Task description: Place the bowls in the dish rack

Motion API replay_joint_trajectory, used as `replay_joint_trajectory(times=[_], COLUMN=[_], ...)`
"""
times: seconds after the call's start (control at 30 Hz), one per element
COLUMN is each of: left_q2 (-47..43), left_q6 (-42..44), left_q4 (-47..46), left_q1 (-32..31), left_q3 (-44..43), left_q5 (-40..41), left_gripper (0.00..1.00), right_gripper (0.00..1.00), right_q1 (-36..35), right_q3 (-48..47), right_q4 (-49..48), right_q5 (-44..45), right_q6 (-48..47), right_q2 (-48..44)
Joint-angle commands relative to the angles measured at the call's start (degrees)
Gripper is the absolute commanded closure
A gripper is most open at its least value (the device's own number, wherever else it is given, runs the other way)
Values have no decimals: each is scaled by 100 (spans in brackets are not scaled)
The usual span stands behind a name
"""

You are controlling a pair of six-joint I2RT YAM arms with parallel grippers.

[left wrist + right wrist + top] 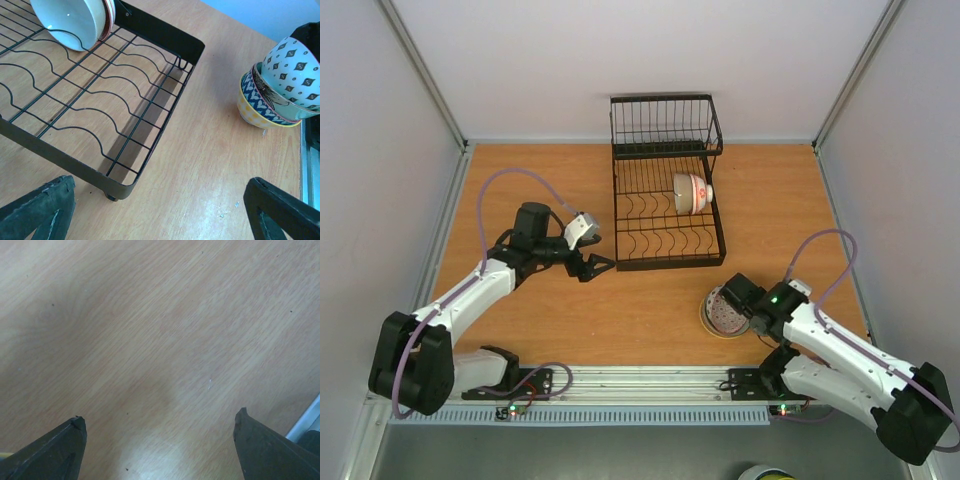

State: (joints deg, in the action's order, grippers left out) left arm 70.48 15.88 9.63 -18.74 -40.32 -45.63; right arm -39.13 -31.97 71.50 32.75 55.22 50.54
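Note:
My left gripper has the stack of bowls to its right in the top view, so it should swing past the rack's near edge next and go onto the top bowl's rack-side rim (714,295) (287,41).
The black wire dish rack (665,235) stands at the table's middle back. One white bowl with a red-pink pattern (692,193) leans on its side in the dividers; it also shows in the left wrist view (75,20). A stack of patterned bowls (720,315) sits on the table in front of the rack's right corner, and shows in the left wrist view (277,90). My left gripper (595,265) is open and empty by the rack's near left corner (65,162). My right gripper (732,298) is open and empty at the stack's right edge; its own view shows mostly bare table.
The rack's taller basket section (665,125) is at the back by the wall. White walls enclose the table on three sides. A metal rail (650,380) runs along the near edge between the arm bases.

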Motion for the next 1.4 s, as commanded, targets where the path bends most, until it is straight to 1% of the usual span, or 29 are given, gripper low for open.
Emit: replay_joint_trajectory(times=[0.0,0.13,0.23,0.37,0.43,0.5,0.57,0.73,0.83,0.93,1.0,1.07,1.2,1.37], left_q2=[25,201,430,853,1091,1323,1541,2135,2586,3005,3269,3479,3721,3776], left_q6=[-135,-232,-217,-372,-464,-471,-456,-520,-555,-596,-601,-635,-706,-790], left_q4=[-200,-3,295,761,1001,1281,1561,2035,2247,2500,2703,2890,3139,3276], left_q1=[-89,-394,-772,-1257,-1566,-1967,-2436,-3328,-3806,-4144,-4269,-4362,-4515,-4576], left_q3=[-158,-441,-822,-1626,-2090,-2485,-2890,-3644,-4066,-4520,-4796,-5054,-5449,-5623], left_q5=[147,813,1351,1901,2224,2745,3351,4146,4606,5074,5178,5187,5161,5114], left_gripper=[8,10,11,12,13,14,16,17,18,19,20,20,21,21], right_gripper=[18,17,15,14,13,14,14,13,13,13,13,13,12,12], right_q1=[-103,-125,-129,-138,-138,-138,-138,-137,-134,-132,-138,-138,-138,-138], right_q3=[-144,-349,-661,-1355,-1627,-1695,-1709,-1747,-1556,-1388,-1386,-1424,-1543,-1530], right_q4=[831,879,907,1181,967,584,343,594,224,-112,-71,57,391,278], right_q5=[-80,138,363,847,961,909,897,1272,1315,1331,1413,1484,1558,1563], right_q6=[1010,869,567,161,-384,-950,-1271,-1067,-1449,-1774,-1846,-1863,-1745,-1847], right_q2=[-253,-495,-417,-214,-344,-635,-1016,-1717,-2384,-3094,-3391,-3500,-3396,-3381])
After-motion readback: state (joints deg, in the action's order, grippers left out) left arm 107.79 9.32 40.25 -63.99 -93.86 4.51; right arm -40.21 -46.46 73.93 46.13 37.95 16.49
